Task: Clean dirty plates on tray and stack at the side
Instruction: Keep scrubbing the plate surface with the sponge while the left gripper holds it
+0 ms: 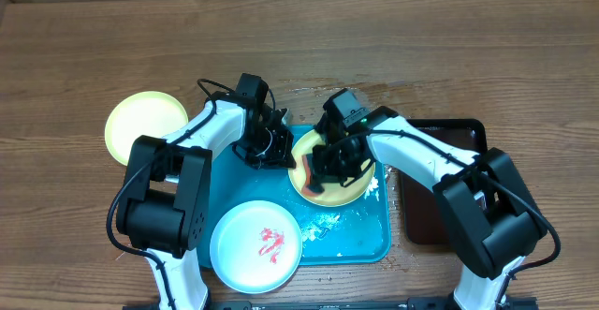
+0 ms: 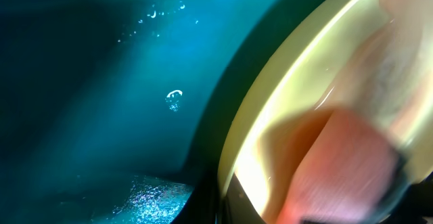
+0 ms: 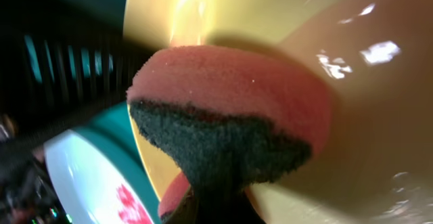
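My right gripper will next raise the sponge, cross right in the overhead view, lower it to the brown-black tray's open bottom and release it.
A yellow-green-rimmed plate lies on the turquoise tray, tipped up at its left edge. My left gripper is at that left rim and looks shut on it; the rim crosses the right half of the left wrist view, with the turquoise tray filling the left. My right gripper is shut on a pink sponge with a dark scouring side, pressed against the wet plate. A white plate with a red smear lies at the tray's front left. A second yellow-green plate lies on the table to the left, off the tray.
A dark brown-black tray lies right of the turquoise tray, under my right arm. Water drops and foam sit on the tray floor and near its front. The wooden table extends behind.
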Robot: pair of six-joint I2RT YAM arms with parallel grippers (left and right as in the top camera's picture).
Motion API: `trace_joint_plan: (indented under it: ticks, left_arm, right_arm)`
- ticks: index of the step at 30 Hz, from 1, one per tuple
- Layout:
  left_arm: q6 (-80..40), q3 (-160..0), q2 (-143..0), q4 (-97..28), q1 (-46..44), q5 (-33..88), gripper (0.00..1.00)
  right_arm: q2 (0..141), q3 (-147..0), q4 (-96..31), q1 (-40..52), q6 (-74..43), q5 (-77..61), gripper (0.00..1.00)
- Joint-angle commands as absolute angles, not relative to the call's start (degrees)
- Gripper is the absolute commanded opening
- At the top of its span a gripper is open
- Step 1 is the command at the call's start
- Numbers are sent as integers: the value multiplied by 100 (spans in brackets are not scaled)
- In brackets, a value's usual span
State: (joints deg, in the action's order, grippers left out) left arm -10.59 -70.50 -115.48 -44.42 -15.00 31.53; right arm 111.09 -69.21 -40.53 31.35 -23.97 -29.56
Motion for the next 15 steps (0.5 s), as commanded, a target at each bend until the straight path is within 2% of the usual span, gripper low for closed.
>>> trace_joint_plan:
  ticks: [1,6,15]
  left_arm:
    - [-1142,-6958,-11837,-4458,-1448,2659,4]
    - [-1142,-6958,-11837,-4482,-1448,2659,4]
    - [-1142,-6958,-11837,-4482,-1448,2641,4]
  right_arm:
    - [11137,-6895,-3883,2860,-3227,-2451,4]
    - [11139,-6895,-3916,2545,-3653,-1896,4]
    - [11139,-6897,-4976,2443,-3365,-714,4]
